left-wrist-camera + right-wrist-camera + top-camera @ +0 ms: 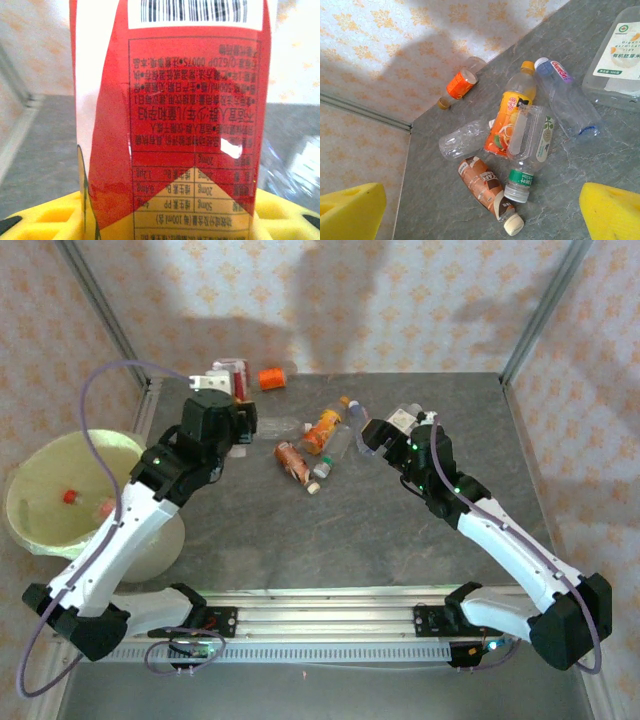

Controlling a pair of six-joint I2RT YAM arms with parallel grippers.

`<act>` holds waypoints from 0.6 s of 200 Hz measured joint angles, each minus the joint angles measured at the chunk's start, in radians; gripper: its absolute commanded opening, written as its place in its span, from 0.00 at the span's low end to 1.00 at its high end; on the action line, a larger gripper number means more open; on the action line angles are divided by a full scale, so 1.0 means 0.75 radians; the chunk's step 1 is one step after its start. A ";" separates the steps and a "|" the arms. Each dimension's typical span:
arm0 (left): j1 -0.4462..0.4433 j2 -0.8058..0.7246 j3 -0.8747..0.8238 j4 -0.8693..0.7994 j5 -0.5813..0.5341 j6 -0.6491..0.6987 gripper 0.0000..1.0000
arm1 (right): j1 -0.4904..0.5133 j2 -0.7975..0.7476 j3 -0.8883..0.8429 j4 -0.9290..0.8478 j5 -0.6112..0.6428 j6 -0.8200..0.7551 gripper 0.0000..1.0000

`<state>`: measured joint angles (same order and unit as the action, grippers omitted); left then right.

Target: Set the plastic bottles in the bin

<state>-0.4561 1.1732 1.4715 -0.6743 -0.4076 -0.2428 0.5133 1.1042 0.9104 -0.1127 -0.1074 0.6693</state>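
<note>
The red drink carton [231, 375] in my left gripper should next go past the table's edge, back over the open bin to release, since the bin's bag-lined opening has room.
My left gripper [234, 402] is shut on a red drink carton [231, 375] at the back left of the table. In the left wrist view that red drink carton stands between the yellow pads [45, 220]. The bin [40, 465], lined with a pale yellow-green bag, sits off the table's left edge. My right gripper [374, 436] is open over a heap of plastic bottles. Under it lie a brown bottle [484, 186], a clear green-banded bottle [530, 145], an orange juice bottle [510, 117] and a clear bottle [462, 140].
An orange-labelled bottle [460, 82] lies by the back wall. A blue-capped clear bottle [567, 100] and a flat white-labelled bottle [620, 55] lie right of the heap. Metal frame posts [150, 400] stand at the table's back corners. Two small items [70, 496] lie in the bin.
</note>
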 measured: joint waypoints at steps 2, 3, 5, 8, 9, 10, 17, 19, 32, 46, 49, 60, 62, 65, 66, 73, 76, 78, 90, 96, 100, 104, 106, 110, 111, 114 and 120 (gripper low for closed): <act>0.004 0.001 0.010 -0.009 -0.014 0.003 0.47 | 0.000 0.000 0.000 0.000 0.000 -0.003 0.99; 0.006 0.001 0.013 -0.012 -0.020 0.003 0.47 | 0.000 0.000 0.000 0.000 0.000 -0.004 0.99; 0.014 0.002 0.022 -0.020 -0.037 0.003 0.47 | 0.000 0.000 0.000 0.000 0.000 -0.004 0.99; 0.022 0.003 0.034 -0.032 -0.056 0.006 0.47 | 0.000 0.000 0.000 0.000 0.000 -0.006 0.99; 0.024 0.003 0.037 -0.036 -0.061 0.007 0.47 | 0.000 0.000 0.000 0.000 0.000 -0.008 0.99; 0.026 0.003 0.040 -0.039 -0.066 0.007 0.47 | 0.000 0.000 0.000 0.000 0.000 -0.008 0.99; 0.051 0.004 0.067 -0.066 -0.116 0.006 0.48 | 0.000 0.000 0.000 0.000 0.000 -0.013 0.99; 0.060 0.004 0.074 -0.074 -0.132 0.006 0.48 | 0.000 0.000 0.000 0.000 0.000 -0.014 0.99; 0.106 0.004 0.110 -0.123 -0.214 0.005 0.48 | 0.000 0.000 0.000 0.000 0.000 -0.022 0.99; 0.145 0.002 0.136 -0.169 -0.294 -0.006 0.48 | 0.000 0.001 0.000 0.000 0.000 -0.027 0.99; 0.149 0.001 0.139 -0.179 -0.308 -0.008 0.48 | 0.000 0.001 0.000 0.000 0.000 -0.028 0.99; 0.155 -0.012 0.144 -0.209 -0.351 -0.022 0.48 | 0.000 0.006 0.000 0.000 -0.001 -0.028 0.99; 0.155 -0.015 0.144 -0.215 -0.358 -0.025 0.48 | 0.000 0.007 0.000 0.000 -0.001 -0.028 0.99; 0.155 -0.021 0.144 -0.223 -0.366 -0.027 0.48 | 0.000 0.010 0.000 0.000 -0.001 -0.029 0.99; 0.155 -0.023 0.144 -0.225 -0.368 -0.029 0.48 | 0.000 0.010 0.000 0.000 -0.001 -0.029 0.99; 0.156 -0.041 0.144 -0.246 -0.386 -0.039 0.48 | 0.000 0.018 0.000 0.000 -0.001 -0.029 0.99; 0.156 -0.048 0.144 -0.253 -0.388 -0.041 0.48 | 0.000 0.022 0.000 0.000 -0.002 -0.029 0.99; 0.156 -0.056 0.144 -0.259 -0.391 -0.045 0.48 | 0.000 0.025 0.001 0.000 -0.002 -0.028 0.99; 0.156 -0.100 0.144 -0.283 -0.406 -0.065 0.48 | 0.000 0.043 0.001 0.000 -0.006 -0.028 0.99; 0.156 -0.126 0.144 -0.295 -0.418 -0.076 0.48 | 0.000 0.054 0.002 0.000 -0.007 -0.027 0.99; 0.156 -0.145 0.144 -0.306 -0.428 -0.086 0.49 | 0.000 0.062 0.003 0.000 -0.011 -0.027 0.99; 0.156 -0.166 0.143 -0.321 -0.446 -0.096 0.49 | 0.000 0.069 0.004 -0.001 -0.014 -0.027 0.99; 0.156 -0.173 0.143 -0.326 -0.451 -0.101 0.49 | 0.000 0.073 0.005 -0.001 -0.017 -0.027 0.99; 0.156 -0.193 0.143 -0.341 -0.472 -0.109 0.49 | 0.000 0.081 0.007 -0.002 -0.020 -0.027 0.99; 0.156 -0.197 0.143 -0.344 -0.475 -0.111 0.49 | 0.000 0.082 0.007 -0.001 -0.021 -0.027 0.99; 0.155 -0.211 0.142 -0.353 -0.492 -0.121 0.49 | 0.000 0.086 0.008 -0.002 -0.023 -0.027 0.99; 0.156 -0.238 0.138 -0.376 -0.531 -0.137 0.49 | 0.000 0.094 0.011 -0.004 -0.031 -0.026 0.99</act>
<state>-0.3393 0.9947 1.5753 -0.9565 -0.8055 -0.3458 0.5133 1.1744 0.9184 -0.1154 -0.1303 0.6495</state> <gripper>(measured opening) 0.552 0.992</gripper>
